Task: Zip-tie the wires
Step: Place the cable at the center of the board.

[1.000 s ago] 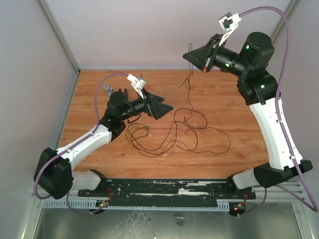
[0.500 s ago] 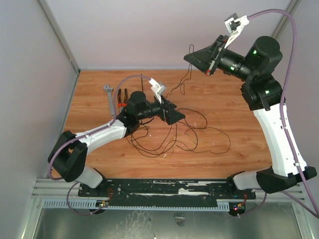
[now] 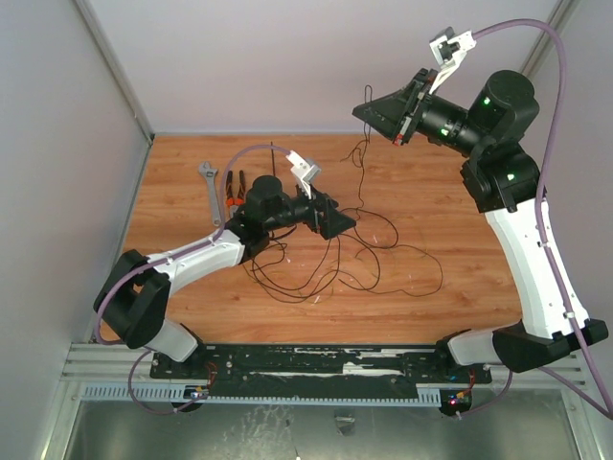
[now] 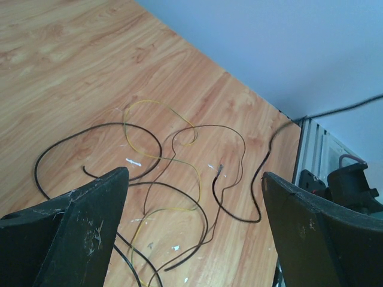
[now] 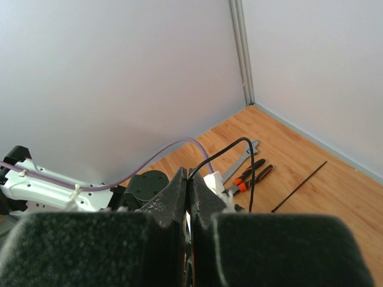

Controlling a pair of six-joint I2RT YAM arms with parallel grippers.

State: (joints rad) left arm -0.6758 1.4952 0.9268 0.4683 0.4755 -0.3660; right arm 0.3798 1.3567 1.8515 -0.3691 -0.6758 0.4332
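My left gripper is wide open and the wire already hangs beside one finger, so next the gripper should stay almost in place and close its fingers around that one black wire.
The wires (image 3: 369,257) lie as a loose tangle of thin black and olive-yellow loops in the middle of the table. One black strand (image 3: 362,163) hangs free of the tangle from my right gripper (image 3: 367,108), which is raised high over the far side and shut on it. In the right wrist view that strand (image 5: 250,161) arcs out from between the closed fingers (image 5: 177,190). My left gripper (image 3: 332,219) hovers open over the tangle's left part, with wire loops (image 4: 179,156) on the wood below its wide-apart fingers (image 4: 96,209). The zip tie (image 3: 273,158) (image 5: 299,186) lies straight beside the tools.
Orange-handled pliers (image 3: 235,187) and a grey wrench (image 3: 209,182) lie at the far left of the wooden table (image 3: 172,259). Walls close the left, far and right sides. A black rail (image 3: 316,369) runs along the near edge.
My left arm has swung right and forward, bringing the open gripper over the tangle and uncovering the tools. The right gripper lifted slightly with its strand, then held still.
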